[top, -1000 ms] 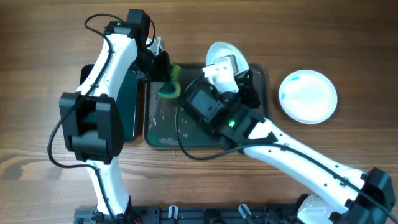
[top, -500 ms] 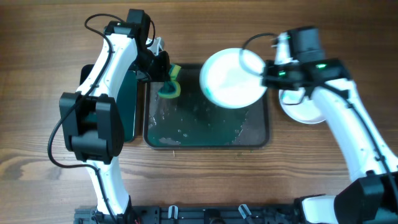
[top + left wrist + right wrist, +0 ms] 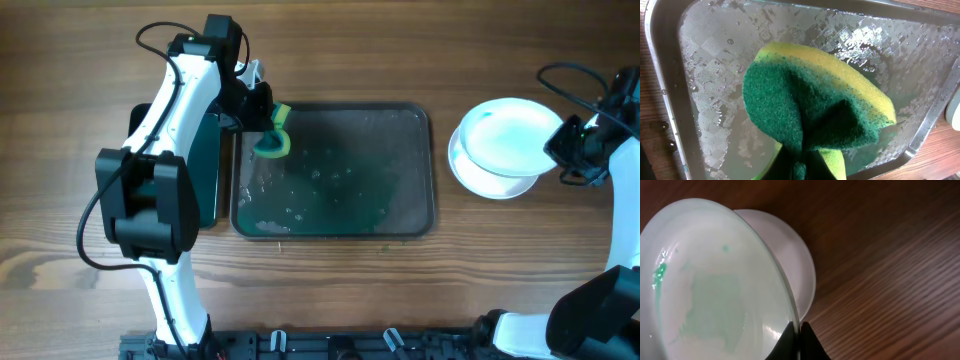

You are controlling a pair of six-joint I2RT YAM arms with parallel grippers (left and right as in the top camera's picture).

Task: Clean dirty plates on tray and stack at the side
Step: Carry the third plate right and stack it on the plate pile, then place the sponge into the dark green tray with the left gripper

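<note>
The robot's right gripper holds a white plate and needs to lower it onto the white plate on the wood (image 3: 491,177) (image 3: 786,262).
The dark grey tray (image 3: 400,215) lies mid-table, wet, with no plates on it; it also shows in the left wrist view (image 3: 670,85). My left gripper (image 3: 268,128) is shut on a yellow-green sponge (image 3: 815,100), held over the tray's back left corner. My right gripper (image 3: 560,150) is shut on the rim of a white plate (image 3: 510,135) with faint teal marks (image 3: 715,290). It holds that plate just above another white plate (image 3: 490,182) resting on the wood right of the tray (image 3: 795,255). A third plate is not visible.
A narrower black tray with a green inside (image 3: 212,165) lies left of the grey tray, partly under my left arm. Bare wood-grain tabletop (image 3: 330,50) surrounds both trays. Water drops and streaks cover the grey tray's floor.
My right arm has carried the plate from over the tray's back right to the right, over the plate on the wood. The left arm and sponge have not moved.
</note>
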